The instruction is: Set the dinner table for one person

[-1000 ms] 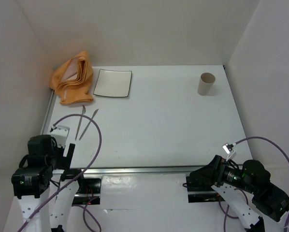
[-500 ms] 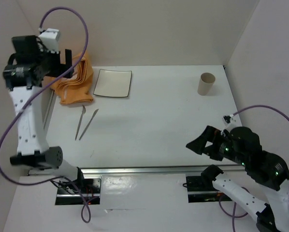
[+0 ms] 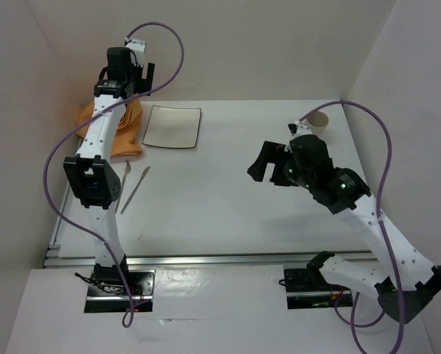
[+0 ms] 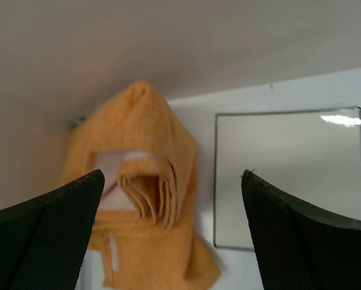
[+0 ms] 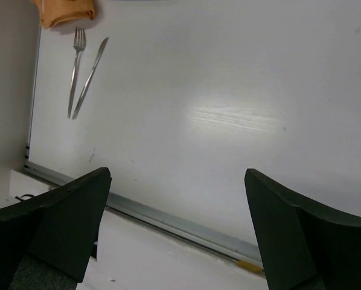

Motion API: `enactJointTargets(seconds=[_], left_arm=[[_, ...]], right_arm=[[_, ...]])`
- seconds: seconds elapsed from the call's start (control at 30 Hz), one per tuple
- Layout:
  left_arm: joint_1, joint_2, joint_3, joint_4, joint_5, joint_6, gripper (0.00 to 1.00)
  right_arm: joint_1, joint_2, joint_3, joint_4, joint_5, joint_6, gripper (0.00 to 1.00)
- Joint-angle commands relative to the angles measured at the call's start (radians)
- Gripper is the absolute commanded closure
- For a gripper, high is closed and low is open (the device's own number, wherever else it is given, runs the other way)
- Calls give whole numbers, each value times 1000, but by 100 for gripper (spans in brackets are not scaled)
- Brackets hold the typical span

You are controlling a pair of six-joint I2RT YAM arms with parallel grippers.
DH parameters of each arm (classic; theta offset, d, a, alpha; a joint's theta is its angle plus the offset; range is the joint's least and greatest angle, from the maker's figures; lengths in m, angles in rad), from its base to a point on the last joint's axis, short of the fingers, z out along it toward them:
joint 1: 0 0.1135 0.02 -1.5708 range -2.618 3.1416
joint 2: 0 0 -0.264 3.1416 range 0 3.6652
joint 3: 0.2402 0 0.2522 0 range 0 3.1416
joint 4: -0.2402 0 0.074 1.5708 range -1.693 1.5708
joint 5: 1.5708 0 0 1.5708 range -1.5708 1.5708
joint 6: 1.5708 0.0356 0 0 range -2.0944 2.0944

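Note:
I should lower my open left gripper onto the cloth's raised far fold (image 3: 131, 112) (image 4: 153, 156) and close it there, because that fold stands below it, between its fingers.
The dinner table (image 3: 242, 206) is a large white tabletop with metal rails. A crumpled orange cloth (image 3: 130, 139) lies at its far left corner, with a square white plate (image 3: 172, 126) beside it on the right. A fork (image 3: 123, 188) and a knife (image 3: 136, 189) lie side by side nearer the front. A tan cup (image 3: 320, 122) stands at the far right. My left gripper (image 3: 126, 87) is open and empty, high above the cloth (image 4: 144, 241) and the plate (image 4: 289, 175). My right gripper (image 3: 267, 168) is open and empty above the table's middle right.
White walls close in the table on the left, back and right. The front rail (image 5: 168, 220) shows in the right wrist view, with the fork (image 5: 75, 69), the knife (image 5: 91, 75) and a corner of the cloth (image 5: 66, 12) far off at the upper left.
Both arms have risen from folded poses at the near edge. The left arm has reached up over the far left corner. The right arm has swung out over the table's middle right.

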Motion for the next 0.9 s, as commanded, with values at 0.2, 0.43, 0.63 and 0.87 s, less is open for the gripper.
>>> enactJointTargets(seconds=[0.2, 0.43, 0.63, 0.87], left_arm=[[-26, 226, 154, 333, -262, 170, 0], [37, 240, 76, 284, -174, 119, 0], [62, 306, 153, 184, -72, 24, 3], [62, 280, 98, 225, -128, 21, 100]], right_arm=[[8, 339, 65, 359, -137, -179, 0], [8, 411, 81, 488, -48, -187, 0], [8, 467, 141, 415, -53, -209, 0], [-1, 396, 107, 424, -22, -209, 0]])
